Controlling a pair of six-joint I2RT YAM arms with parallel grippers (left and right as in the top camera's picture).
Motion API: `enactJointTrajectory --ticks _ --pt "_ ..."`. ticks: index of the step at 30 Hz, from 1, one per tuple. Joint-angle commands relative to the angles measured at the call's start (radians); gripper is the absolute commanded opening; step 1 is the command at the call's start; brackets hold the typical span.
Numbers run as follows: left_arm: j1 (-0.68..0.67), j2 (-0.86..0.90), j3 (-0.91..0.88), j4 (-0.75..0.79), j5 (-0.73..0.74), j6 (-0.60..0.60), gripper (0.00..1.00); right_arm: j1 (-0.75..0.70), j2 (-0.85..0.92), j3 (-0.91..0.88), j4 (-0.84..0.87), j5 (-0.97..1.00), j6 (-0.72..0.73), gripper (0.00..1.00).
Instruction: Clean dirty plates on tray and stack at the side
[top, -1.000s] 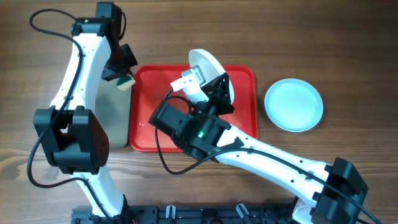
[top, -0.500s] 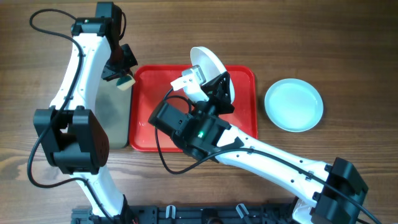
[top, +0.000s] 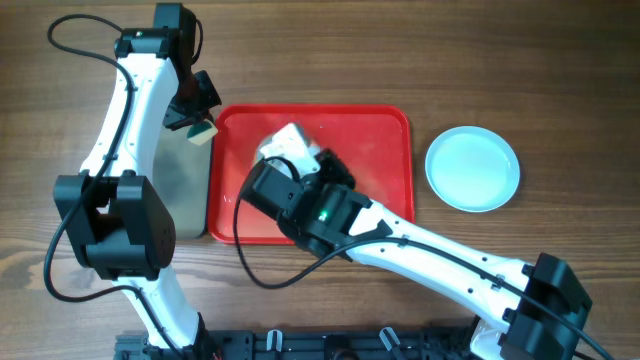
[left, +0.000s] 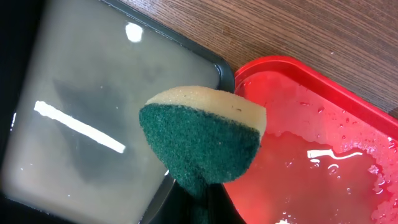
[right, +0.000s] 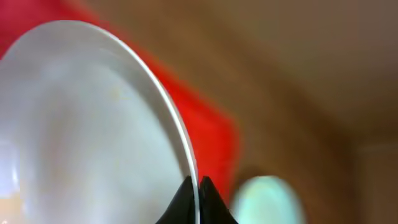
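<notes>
Right of my right gripper in the overhead view lies the pale aqua plate (top: 473, 168), so I will swing over it, tilt the upright white plate flat, lower and release.
My right gripper (right: 194, 186) is shut on the rim of the white plate (right: 87, 124), held on edge above the red tray (top: 380, 135). In the overhead view the right wrist (top: 300, 165) hangs over the tray's middle and hides most of that plate. A pale aqua plate (top: 472, 168) lies on the table right of the tray and shows blurred in the right wrist view (right: 264, 199). My left gripper (top: 195, 118) is shut on a green and yellow sponge (left: 202, 140) over the tray's far left corner (left: 292, 68).
A black tray of cloudy water (left: 93, 112) lies along the red tray's left side, seen in the overhead view (top: 185, 190). The red tray floor is wet (left: 311, 168). Bare wooden table lies behind the trays and at the far right.
My right wrist has swung left and turned over the tray, so the white plate that stood up at the tray's far edge is now mostly hidden. The left arm has not moved.
</notes>
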Motion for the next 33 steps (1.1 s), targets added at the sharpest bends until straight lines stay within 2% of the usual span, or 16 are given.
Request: enactJointTrajectory --ticks 1,3,6,9,11,17,20,23,25,26,27,28,29,31,32,33 --pt "0.002 -0.02 0.005 0.002 0.008 0.013 0.04 -0.056 -0.024 0.002 0.007 -0.486 0.076 0.04" --pt "0.002 -0.02 0.005 0.002 0.008 0.013 0.04 -0.179 -0.085 0.002 0.035 -0.74 0.073 0.04" --pt "0.002 -0.02 0.005 0.002 0.008 0.013 0.04 -0.428 -0.237 0.002 0.047 -0.939 0.077 0.04" --pt "0.002 -0.02 0.005 0.002 0.008 0.013 0.04 -0.713 -0.333 0.002 -0.068 -0.957 0.085 0.04" --pt "0.002 -0.02 0.005 0.002 0.008 0.012 0.04 -0.9 -0.336 -0.014 -0.15 -0.957 0.081 0.04" --pt "0.002 -0.02 0.005 0.003 0.008 0.012 0.04 -1.311 -0.335 -0.303 -0.089 -0.954 0.07 0.04" --pt "0.002 -0.02 0.005 0.007 0.008 0.012 0.04 -1.443 -0.335 -0.454 0.06 -0.952 0.07 0.04" --pt "0.002 -0.02 0.005 0.006 0.007 0.013 0.04 -1.469 -0.328 -0.542 0.201 -0.919 0.078 0.05" --pt "0.006 -0.02 0.005 0.006 -0.004 0.056 0.04 -1.469 -0.309 -0.566 0.237 -0.864 0.102 0.05" --pt "0.011 -0.02 0.005 0.002 -0.018 0.066 0.04 -1.469 -0.284 -0.567 0.249 -0.858 0.1 0.1" --pt "0.03 -0.02 0.005 -0.014 -0.06 0.066 0.04 -1.469 -0.259 -0.567 0.261 -0.859 0.1 0.31" --pt "0.043 -0.02 0.005 -0.026 -0.078 0.066 0.04 -1.469 -0.236 -0.567 0.272 -0.869 0.096 0.31" --pt "0.065 -0.02 0.005 -0.044 -0.095 0.069 0.04 -1.469 -0.215 -0.567 0.277 -0.884 0.094 0.45" --pt "0.091 -0.02 0.005 -0.065 -0.1 0.102 0.04 -1.469 -0.206 -0.566 0.275 -0.951 0.09 0.83" --pt "0.115 -0.02 0.005 -0.079 -0.101 0.115 0.04 -1.468 -0.207 -0.555 0.271 -1.042 0.059 0.94" --pt "0.136 -0.02 0.003 -0.08 -0.1 0.137 0.04 -1.458 -0.207 -0.525 0.253 -1.181 -0.052 0.99"
